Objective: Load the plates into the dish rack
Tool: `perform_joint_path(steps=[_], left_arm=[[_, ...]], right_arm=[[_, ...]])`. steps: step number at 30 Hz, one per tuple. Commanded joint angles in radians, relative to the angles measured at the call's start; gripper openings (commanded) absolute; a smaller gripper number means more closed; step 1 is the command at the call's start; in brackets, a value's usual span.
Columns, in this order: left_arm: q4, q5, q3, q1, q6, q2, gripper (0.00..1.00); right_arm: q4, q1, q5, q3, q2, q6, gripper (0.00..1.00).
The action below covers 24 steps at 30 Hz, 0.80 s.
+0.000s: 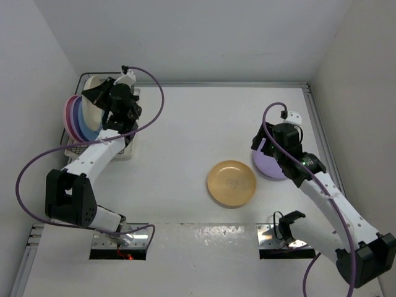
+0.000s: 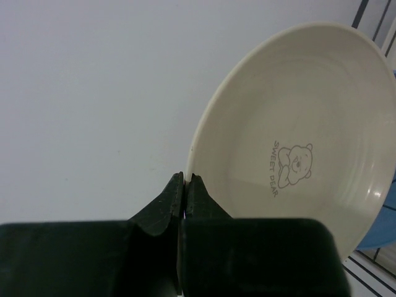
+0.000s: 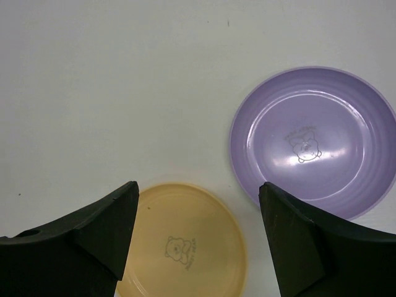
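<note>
I will lower my left gripper toward the blue plate [image 1: 84,124] to release the cream plate beside it, because the cream plate still hangs high.
My left gripper [image 1: 104,102] is shut on the rim of the cream plate [image 1: 93,102] and holds it upright over the dish rack [image 1: 75,148] at the far left. In the left wrist view its fingertips [image 2: 186,179] pinch the cream plate [image 2: 297,136] at its edge. The pink plate [image 1: 66,114], a lilac plate [image 1: 73,119] and the blue plate [image 1: 84,124] stand in the rack. My right gripper [image 1: 264,148] is open and empty above the table, its jaws wide apart in the right wrist view [image 3: 198,192]. The orange-yellow plate [image 3: 185,241] and the second lilac plate [image 3: 312,142] lie flat below it.
The orange-yellow plate [image 1: 231,183] lies mid-table; the second lilac plate [image 1: 267,164] is partly under my right arm. White walls close in the left, back and right. Rack wires [image 2: 365,272] and the blue plate's rim [image 2: 380,229] show beside the cream plate.
</note>
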Motion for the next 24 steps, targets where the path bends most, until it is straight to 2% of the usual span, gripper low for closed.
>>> perform_joint_path(steps=[1,11,15,21,23,24], left_arm=[[0.182,0.001,-0.033,0.021,0.059,-0.020,0.00],[0.245,0.070,-0.167,0.055,0.026,-0.030,0.00],[0.342,0.070,-0.208,0.076,0.054,-0.021,0.00],[0.321,0.070,-0.217,0.085,0.052,-0.003,0.00],[0.279,0.070,-0.217,0.085,-0.012,-0.003,0.00],[0.207,0.070,-0.217,0.085,-0.083,0.008,0.00]], right_arm=[[0.010,0.036,0.089,0.044,0.007,-0.005,0.79],[-0.021,0.122,0.175,0.090,0.018,-0.007,0.80],[-0.026,0.134,0.200,0.078,0.001,-0.020,0.80],[-0.015,0.133,0.223,0.053,-0.029,-0.027,0.80],[-0.012,0.134,0.229,0.043,-0.039,-0.025,0.80],[-0.013,0.137,0.229,0.038,-0.045,-0.028,0.81]])
